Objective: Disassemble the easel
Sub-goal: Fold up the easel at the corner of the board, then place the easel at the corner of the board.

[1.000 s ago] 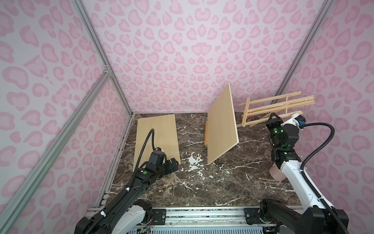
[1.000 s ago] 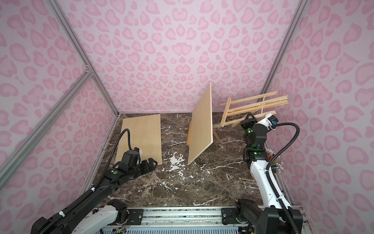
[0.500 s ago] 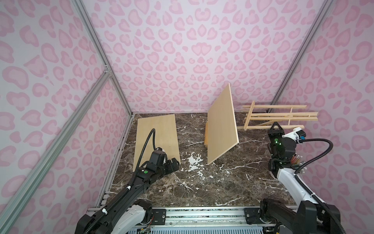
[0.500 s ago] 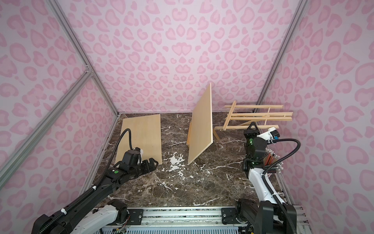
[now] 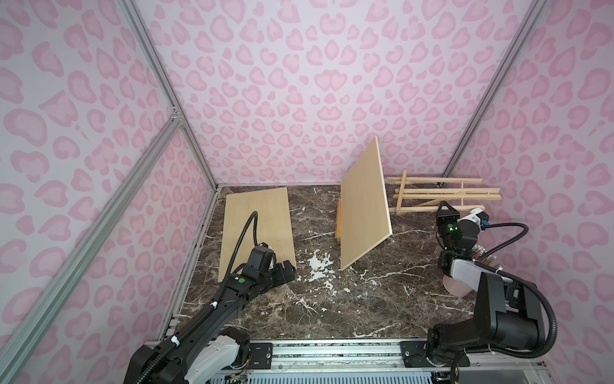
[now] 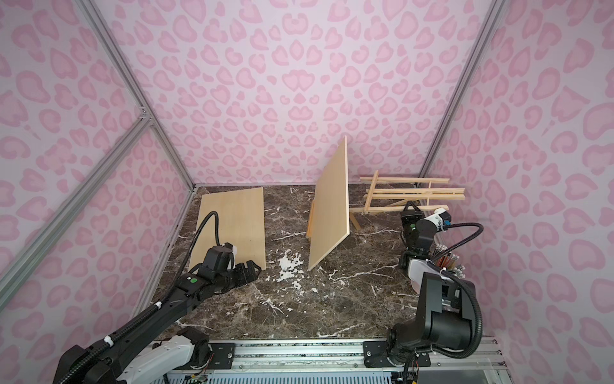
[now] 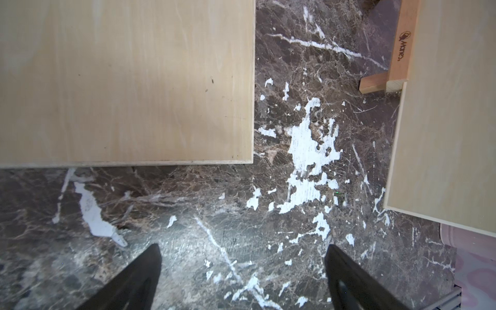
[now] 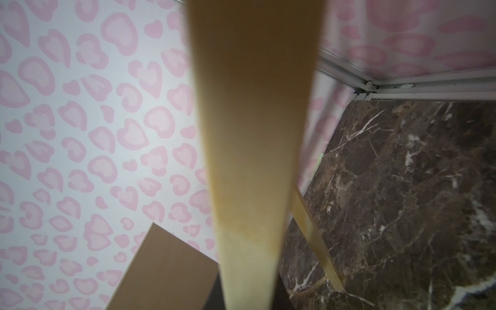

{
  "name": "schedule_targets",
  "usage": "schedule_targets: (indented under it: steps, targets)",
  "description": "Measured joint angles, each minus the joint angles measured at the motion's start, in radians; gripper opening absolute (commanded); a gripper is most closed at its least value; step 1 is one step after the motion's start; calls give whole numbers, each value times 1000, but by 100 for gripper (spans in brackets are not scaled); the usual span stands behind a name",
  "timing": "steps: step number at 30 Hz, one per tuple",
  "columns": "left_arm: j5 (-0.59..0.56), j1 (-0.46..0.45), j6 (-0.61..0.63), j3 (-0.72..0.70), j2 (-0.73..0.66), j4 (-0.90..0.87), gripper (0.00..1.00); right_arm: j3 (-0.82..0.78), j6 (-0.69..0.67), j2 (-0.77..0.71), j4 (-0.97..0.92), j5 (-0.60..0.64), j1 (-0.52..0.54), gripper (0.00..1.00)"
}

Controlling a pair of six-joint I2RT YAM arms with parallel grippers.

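Observation:
I am holding the easel above the marble [image 5: 417, 220] beside the tilted board, so my right gripper should next lower the easel's slats onto the tabletop, then release it.
The wooden easel [image 5: 438, 194] [image 6: 412, 194] lies on its side, level, at the back right corner. My right gripper [image 5: 447, 209] [image 6: 412, 211] is shut on its nearest slat, which fills the right wrist view as a blurred wooden bar [image 8: 252, 134]. Another easel leg [image 8: 311, 230] slants beside it. My left gripper [image 5: 287, 269] [image 6: 251, 267] [image 7: 241, 268] hangs open and empty over bare marble, just off the near corner of a flat board [image 5: 257, 222] [image 7: 126, 80].
A second board [image 5: 363, 206] [image 6: 330, 206] [image 7: 442, 120] stands tilted mid-table against a small wooden stand [image 5: 339, 222] [image 7: 400, 45]. A pink cup of pencils [image 6: 445, 262] sits by the right arm's base. Pink patterned walls close in three sides.
The right gripper has come down and back with the easel, which has swung from a raised tilt to lying level and low. The left arm has barely moved.

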Motion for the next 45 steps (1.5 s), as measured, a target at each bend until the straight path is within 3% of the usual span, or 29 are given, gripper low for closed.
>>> schedule_targets:
  steps: [11,22,30,34,37,42,45]
  targets:
    - [2,0,1,0,4,1,96,177,41,291,24,-133,-40,0]
    - [-2,-1,1,0,12,0,96,175,-7,249,-193,-171,-101,0]
    - [-14,-1,1,0,3,0,96,311,-113,320,-382,-208,-138,0]
    - [-17,-1,1,0,3,0,96,380,-149,363,-471,-247,-153,12]
    - [-17,-1,1,0,5,0,96,388,-200,341,-517,-242,-132,27]
    - [-17,-1,0,0,5,0,96,429,-278,391,-650,-232,-125,37]
    - [-17,-1,0,0,-5,0,96,443,-303,427,-688,-236,-129,37]
